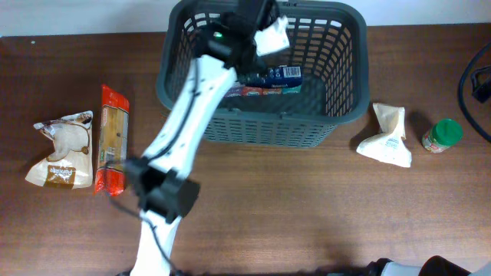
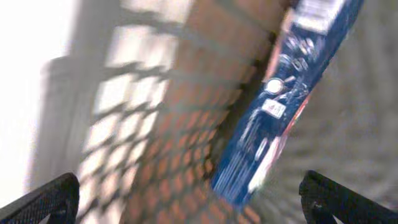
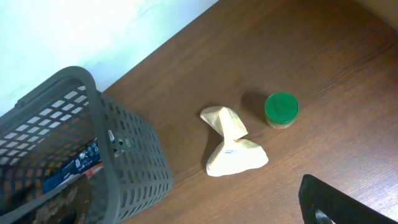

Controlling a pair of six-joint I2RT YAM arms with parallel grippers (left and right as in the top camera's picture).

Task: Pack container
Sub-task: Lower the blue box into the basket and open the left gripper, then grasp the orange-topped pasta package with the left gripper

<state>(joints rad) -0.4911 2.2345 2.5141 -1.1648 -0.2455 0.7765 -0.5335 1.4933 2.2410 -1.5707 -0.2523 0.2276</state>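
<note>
I need to move my left gripper up out of the basket (image 1: 261, 132), to the left in the overhead view and down onto the pasta packet's far end (image 1: 115, 106), as it lies unpacked.
The container, a dark grey slotted basket (image 1: 261, 132), stands at the back middle of the table and also shows in the right wrist view (image 3: 134, 165). A blue packet (image 1: 281, 75) lies inside it on the floor, over a red one. My left gripper (image 1: 265, 27) reaches into the basket from above. In the left wrist view its fingers (image 2: 199, 208) are spread wide and empty, above the blue packet (image 2: 292, 93) and next to the lattice wall (image 2: 155, 124). Both fingers of my right gripper (image 3: 336, 202) show in the right wrist view, spread apart and holding nothing.
A cream pouch (image 1: 387, 138) (image 3: 233, 149) and a green-lidded jar (image 1: 443, 136) (image 3: 281, 110) lie right of the basket. A long orange pasta packet (image 1: 113, 138) and a brown-and-white bag (image 1: 63, 149) lie at the left.
</note>
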